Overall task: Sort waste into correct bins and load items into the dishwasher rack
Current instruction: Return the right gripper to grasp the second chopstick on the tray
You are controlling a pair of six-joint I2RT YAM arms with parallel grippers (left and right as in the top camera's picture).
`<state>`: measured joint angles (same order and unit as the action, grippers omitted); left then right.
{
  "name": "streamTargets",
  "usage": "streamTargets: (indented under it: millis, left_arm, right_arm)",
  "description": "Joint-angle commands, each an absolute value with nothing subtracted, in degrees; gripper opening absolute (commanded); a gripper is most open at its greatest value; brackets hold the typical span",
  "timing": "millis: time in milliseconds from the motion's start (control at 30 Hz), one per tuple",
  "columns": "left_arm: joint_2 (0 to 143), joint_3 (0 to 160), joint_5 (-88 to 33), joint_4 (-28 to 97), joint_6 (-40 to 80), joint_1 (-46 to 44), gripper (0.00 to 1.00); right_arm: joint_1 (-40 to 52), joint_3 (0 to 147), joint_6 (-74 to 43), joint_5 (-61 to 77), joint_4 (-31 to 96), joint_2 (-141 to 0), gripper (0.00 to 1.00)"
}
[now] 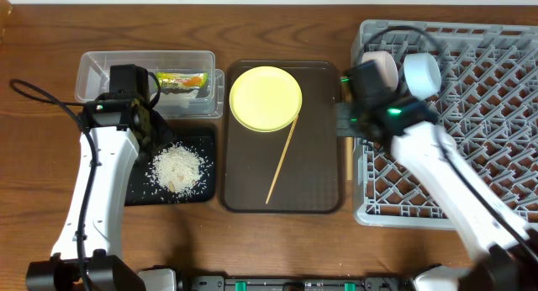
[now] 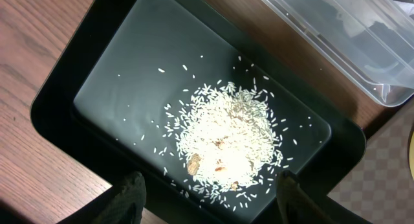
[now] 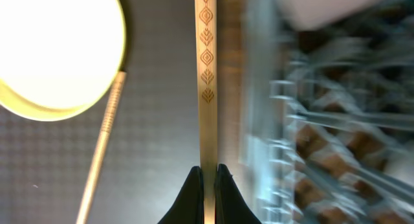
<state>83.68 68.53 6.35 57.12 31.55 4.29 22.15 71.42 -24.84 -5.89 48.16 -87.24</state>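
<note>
My right gripper will next move across and down onto the rack's tray-side slots to let go of the chopstick, because those slots are lower and to the gripper's right in the overhead view.
My right gripper (image 3: 208,175) is shut on one wooden chopstick (image 3: 207,88), held along the gap between the brown tray and the grey dishwasher rack (image 1: 471,114). The held chopstick also shows in the overhead view (image 1: 349,161). The other chopstick (image 1: 282,161) lies on the brown tray, touching the yellow plate (image 1: 265,97). A pale pink bowl (image 1: 381,68) and a light blue bowl (image 1: 422,72) sit in the rack's far left corner. My left gripper (image 2: 210,191) is open and empty above the black tray (image 2: 110,75), which holds the rice heap (image 2: 226,140). The green-and-orange wrapper (image 1: 181,81) lies in the clear tub (image 1: 97,72).
The brown serving tray (image 1: 319,182) lies between the black tray and the rack. The clear tub stands just behind the black tray. Bare wooden table (image 1: 34,156) lies to the left. The small white cup is in the rack, mostly hidden beneath my right arm.
</note>
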Motion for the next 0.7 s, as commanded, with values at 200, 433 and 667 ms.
streamTargets:
  millis: [200,433,667]
  left_arm:
    - [83.48,68.58,6.66,57.34,32.03,4.47,0.67]
    - [83.48,68.58,6.66,57.36,32.03,4.47,0.67]
    - [83.48,68.58,6.66,57.34,32.03,4.47,0.67]
  right_arm:
    - [10.26,71.44,-13.32,-6.66,55.86,-85.71,0.01]
    - [6.22,71.44,-8.84,-6.61,56.18,-90.15,0.01]
    - [6.35,71.44,-7.05,-5.08,54.35,-93.67,0.11]
